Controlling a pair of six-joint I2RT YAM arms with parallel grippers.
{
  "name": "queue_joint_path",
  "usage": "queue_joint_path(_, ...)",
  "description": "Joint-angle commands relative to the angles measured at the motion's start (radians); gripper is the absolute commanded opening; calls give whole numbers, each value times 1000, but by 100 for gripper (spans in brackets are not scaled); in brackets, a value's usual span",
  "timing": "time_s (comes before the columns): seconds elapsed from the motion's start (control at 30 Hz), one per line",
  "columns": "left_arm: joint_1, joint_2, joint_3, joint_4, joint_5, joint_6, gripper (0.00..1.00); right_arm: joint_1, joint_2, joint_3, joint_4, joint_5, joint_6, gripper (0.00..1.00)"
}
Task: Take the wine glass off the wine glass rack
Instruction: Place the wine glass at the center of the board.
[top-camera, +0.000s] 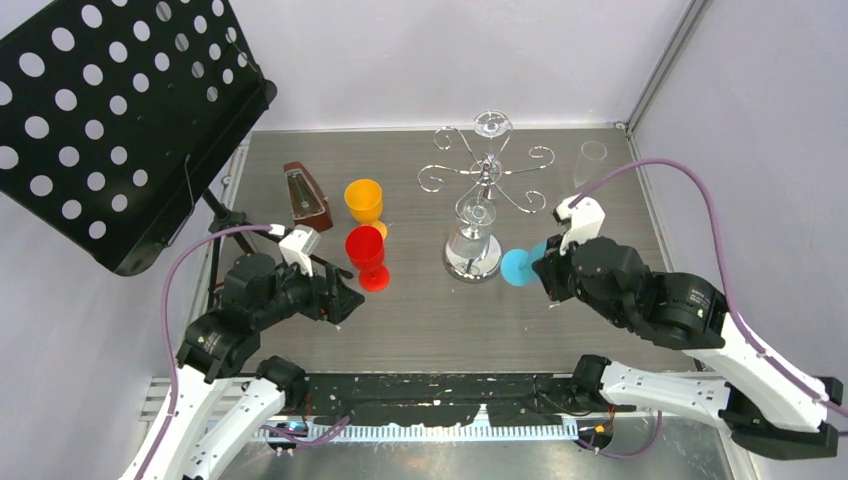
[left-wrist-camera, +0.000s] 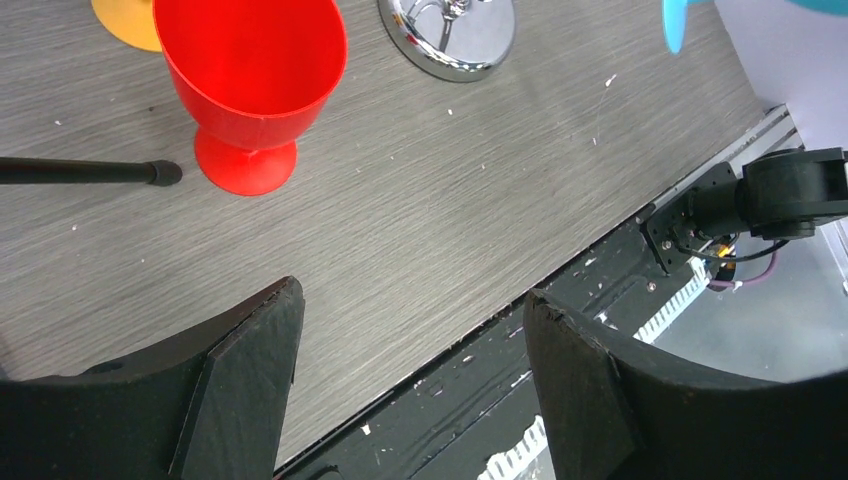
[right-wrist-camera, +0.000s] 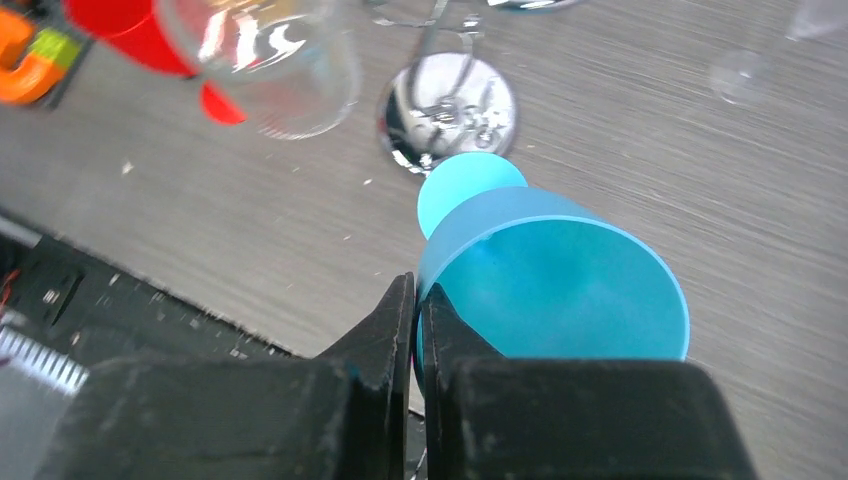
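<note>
My right gripper swings away from the rack and outward next, turning and lowering the blue wine glass (right-wrist-camera: 560, 280) beside the standing clear glass, where the table is bare.
The chrome wine glass rack (top-camera: 487, 175) stands at the middle back on its mirrored base (right-wrist-camera: 447, 100), which also shows in the left wrist view (left-wrist-camera: 448, 40). A clear glass (top-camera: 476, 228) hangs upside down on its near side, also seen in the right wrist view (right-wrist-camera: 265, 65). Another clear glass (top-camera: 491, 125) hangs at its far side. My right gripper (top-camera: 548, 268) is shut on the rim of a blue wine glass (right-wrist-camera: 560, 280), held tilted just right of the base, foot toward the rack (top-camera: 516, 266). My left gripper (left-wrist-camera: 410, 330) is open and empty over the table's near edge.
A red goblet (top-camera: 367, 255) and an orange goblet (top-camera: 364, 200) stand left of the rack, just beyond my left gripper (top-camera: 345, 295). A brown metronome (top-camera: 307, 195) and a black perforated music stand (top-camera: 120, 120) are at the left. A clear glass (top-camera: 592, 160) stands at the back right.
</note>
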Motion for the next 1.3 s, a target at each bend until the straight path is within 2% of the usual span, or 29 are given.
queue_joint_path(0.0,7,-29,2,51,8,-8,79,-171,28,26,39,5,-7,5)
queue_joint_path(0.37,7,-71,-37,72,-3,-9,79,-659,128,-23,259,-168,-118,5)
queue_joint_path(0.47,7,-81,-43,78,-14,-10,79,-784,197,-9,280,-262,-124,5)
queue_joint_path(0.57,7,-100,-54,81,-24,-9,79,-894,260,27,279,-286,-133,5)
queue_joint_path(0.77,7,-135,-66,79,-49,-9,79,-1018,427,81,248,-317,-181,6)
queue_joint_path(0.93,7,-160,-78,82,-40,-16,79,-1150,504,99,256,-390,-203,5)
queue_joint_path(1.27,7,-168,-89,82,-27,-23,78,-1204,693,229,222,-400,-236,5)
